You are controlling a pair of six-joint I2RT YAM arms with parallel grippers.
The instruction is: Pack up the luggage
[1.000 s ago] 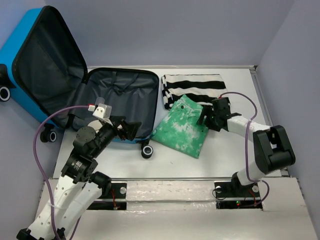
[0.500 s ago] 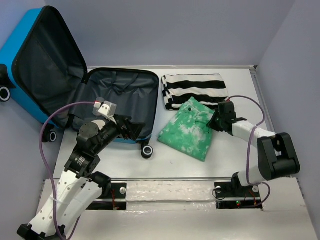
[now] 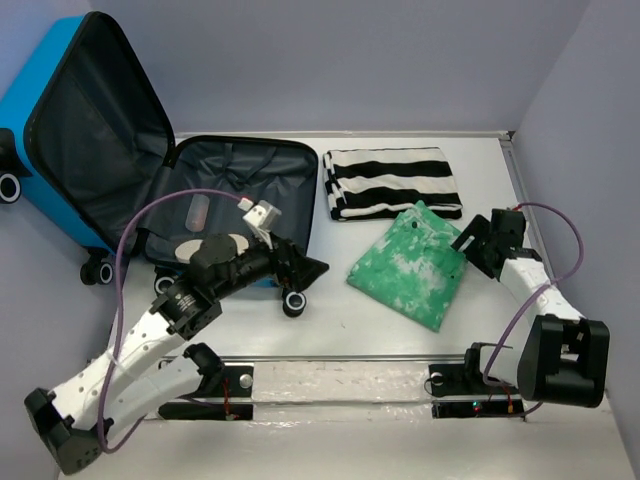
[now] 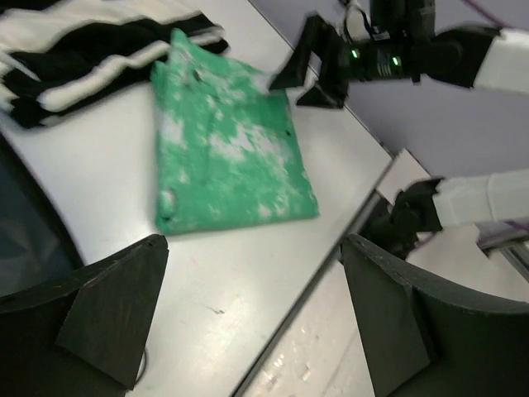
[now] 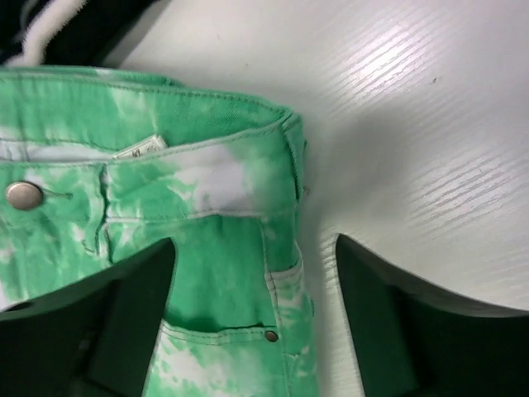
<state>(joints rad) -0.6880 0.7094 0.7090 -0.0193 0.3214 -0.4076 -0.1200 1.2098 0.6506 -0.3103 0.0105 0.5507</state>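
My right gripper is open, and its fingers are already on both sides of the jeans' side edge by the waistband (image 3: 462,257) (image 5: 283,252) just below it, so it will move down onto that edge.
The luggage (image 3: 60,70), a bright-blue suitcase, lies open at the far left with its lid propped up and its black-lined base (image 3: 240,175) flat on the table. Folded green tie-dye jeans (image 3: 410,265) lie to its right, also seen in the left wrist view (image 4: 231,157) and the right wrist view (image 5: 190,248). My right gripper (image 3: 468,243) (image 5: 256,281) is open, one finger over the jeans' waistband corner, the other over bare table. My left gripper (image 3: 312,268) (image 4: 252,273) is open and empty, just past the suitcase's front edge, pointing at the jeans.
A folded black-and-white striped cloth (image 3: 390,182) lies at the back, beside the suitcase and touching the jeans' far corner. A suitcase wheel (image 3: 293,303) sits under my left wrist. The table's right edge meets the wall (image 3: 525,200) close to my right arm.
The jeans have slid right and toward the front, along with my right gripper, which drew back to the right. My left gripper swung right from the suitcase's front edge.
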